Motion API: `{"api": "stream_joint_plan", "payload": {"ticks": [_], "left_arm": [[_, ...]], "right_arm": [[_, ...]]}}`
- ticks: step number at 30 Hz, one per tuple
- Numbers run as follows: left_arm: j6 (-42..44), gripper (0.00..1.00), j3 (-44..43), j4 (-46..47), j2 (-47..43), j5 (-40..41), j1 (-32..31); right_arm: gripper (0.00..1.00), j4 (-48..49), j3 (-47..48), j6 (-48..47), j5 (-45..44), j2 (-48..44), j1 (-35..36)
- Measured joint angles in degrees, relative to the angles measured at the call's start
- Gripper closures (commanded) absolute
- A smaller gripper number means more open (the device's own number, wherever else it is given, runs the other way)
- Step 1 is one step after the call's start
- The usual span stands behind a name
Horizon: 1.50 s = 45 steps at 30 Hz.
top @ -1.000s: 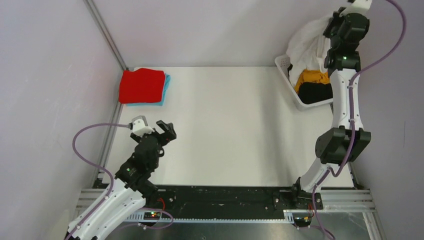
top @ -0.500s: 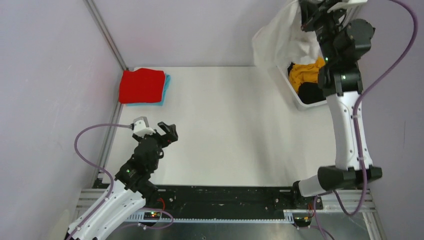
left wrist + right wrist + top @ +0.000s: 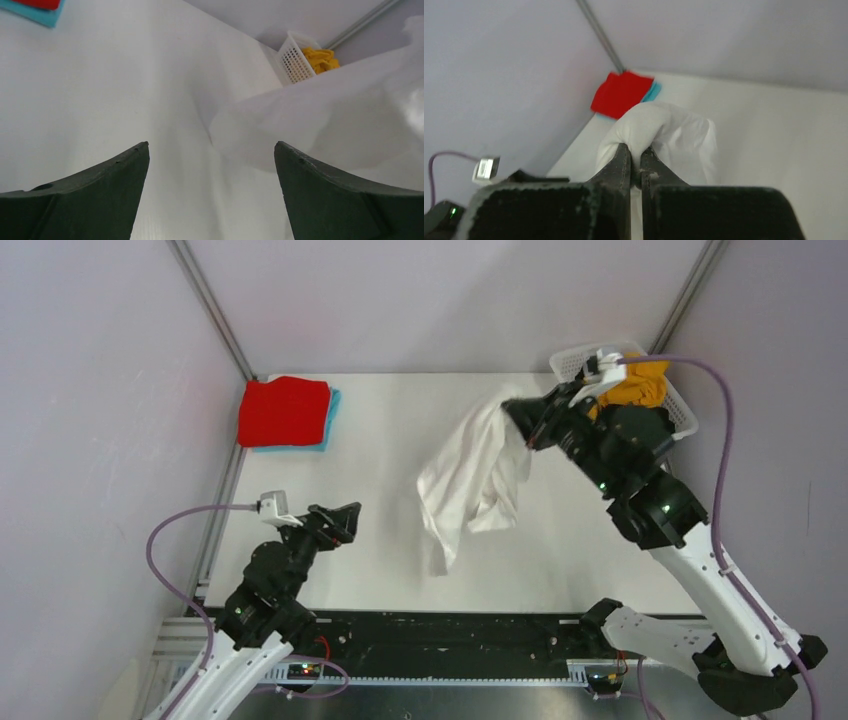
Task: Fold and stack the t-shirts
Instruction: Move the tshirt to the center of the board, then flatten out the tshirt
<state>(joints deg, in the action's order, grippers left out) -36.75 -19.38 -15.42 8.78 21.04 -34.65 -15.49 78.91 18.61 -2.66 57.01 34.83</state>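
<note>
The middle of the table has clear space for the hanging white t-shirt. My right gripper will move down and away from the basket, over that space.
My right gripper (image 3: pixel 522 422) is shut on the white t-shirt (image 3: pixel 467 483), which hangs from it over the middle of the table; the pinched fold shows in the right wrist view (image 3: pixel 659 125). A folded red t-shirt (image 3: pixel 284 410) lies on a folded light blue t-shirt (image 3: pixel 333 412) at the far left corner. The mustard yellow t-shirt (image 3: pixel 645 382) sits in the basket; the black one is hidden. My left gripper (image 3: pixel 345 521) is open and empty, low over the near left of the table, with the white shirt ahead of it (image 3: pixel 320 125).
The white slotted basket (image 3: pixel 578 360) stands at the far right corner, partly behind my right arm. Metal frame posts rise at both far corners. The black rail with the arm bases runs along the near edge.
My right gripper has swung down and left from high above the basket, carrying the white shirt out over the table's middle. My left gripper has risen slightly and tipped forward.
</note>
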Motion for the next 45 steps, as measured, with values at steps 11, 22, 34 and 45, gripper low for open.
{"api": "stream_joint_plan", "payload": {"ticks": [11,22,34,45], "left_arm": [[-2.5,0.02,0.4,-3.2,2.2,-5.3,0.0],[-3.8,0.02,0.4,-3.8,12.0,-10.2,0.0],[-4.9,0.02,-2.0,3.7,31.8,-19.6,-13.3],[-2.3,0.03,-22.1,8.3,65.0,-13.6,-32.0]], "right_arm": [[1.00,-7.8,-2.7,8.5,-8.0,11.8,9.3],[0.58,-5.1,7.1,14.4,-3.3,47.5,-1.3],[0.01,-4.2,-5.2,12.9,-3.7,29.7,-5.4],[0.01,-5.7,-40.2,19.0,-8.1,-12.3,-14.9]]}}
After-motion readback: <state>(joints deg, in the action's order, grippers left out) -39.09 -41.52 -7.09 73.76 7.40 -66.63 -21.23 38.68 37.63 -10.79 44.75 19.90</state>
